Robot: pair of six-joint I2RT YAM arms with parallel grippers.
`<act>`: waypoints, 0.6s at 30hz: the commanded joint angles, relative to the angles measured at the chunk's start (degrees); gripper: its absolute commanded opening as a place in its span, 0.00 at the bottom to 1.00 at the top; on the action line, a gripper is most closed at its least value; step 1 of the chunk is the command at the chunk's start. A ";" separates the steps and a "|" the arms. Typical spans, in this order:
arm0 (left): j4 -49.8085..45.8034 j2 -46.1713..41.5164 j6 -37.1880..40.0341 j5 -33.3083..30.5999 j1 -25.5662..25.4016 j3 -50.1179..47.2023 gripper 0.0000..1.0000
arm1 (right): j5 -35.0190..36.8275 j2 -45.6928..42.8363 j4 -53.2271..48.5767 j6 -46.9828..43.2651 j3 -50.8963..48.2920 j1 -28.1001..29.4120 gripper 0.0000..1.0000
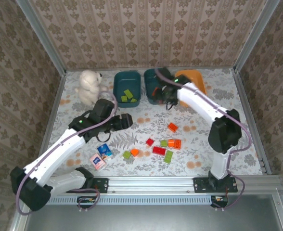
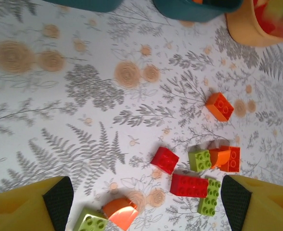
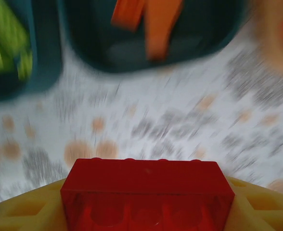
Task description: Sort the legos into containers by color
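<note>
The red lego (image 3: 147,190) in my right gripper goes outward and over to the orange container (image 3: 282,36) next, then down into it for release, because red already lies there.
My right gripper (image 3: 147,211) is shut on a red lego (image 3: 147,190), which sits crosswise between its yellow fingers. In the top view this gripper (image 1: 169,100) hangs just in front of the middle teal container (image 1: 149,82). That container (image 3: 218,29) holds orange legos. The left teal container (image 1: 127,83) holds green ones, and the orange container (image 1: 195,78) stands at the right. My left gripper (image 2: 146,202) is open above loose legos on the table: a red 2x4 (image 2: 188,185), a red square (image 2: 164,160), greens (image 2: 199,160) and an orange (image 2: 219,106).
A white plush bear (image 1: 89,85) stands at the back left. A blue carton (image 1: 104,151) and a pink carton (image 1: 97,161) lie near the front left. The loose legos (image 1: 159,150) cluster in the middle front of the floral table.
</note>
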 commanded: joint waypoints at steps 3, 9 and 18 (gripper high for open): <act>5.05 6.95 2.51 2.76 -1.67 5.65 0.83 | -1.94 5.68 0.02 -1.12 7.73 -11.22 0.54; 5.80 11.87 3.58 3.29 -1.79 10.11 0.83 | -6.29 18.35 4.06 3.80 20.44 -18.86 0.54; 5.61 14.27 3.02 2.73 -1.75 11.65 0.83 | -8.32 32.80 6.43 9.49 32.74 -23.41 0.55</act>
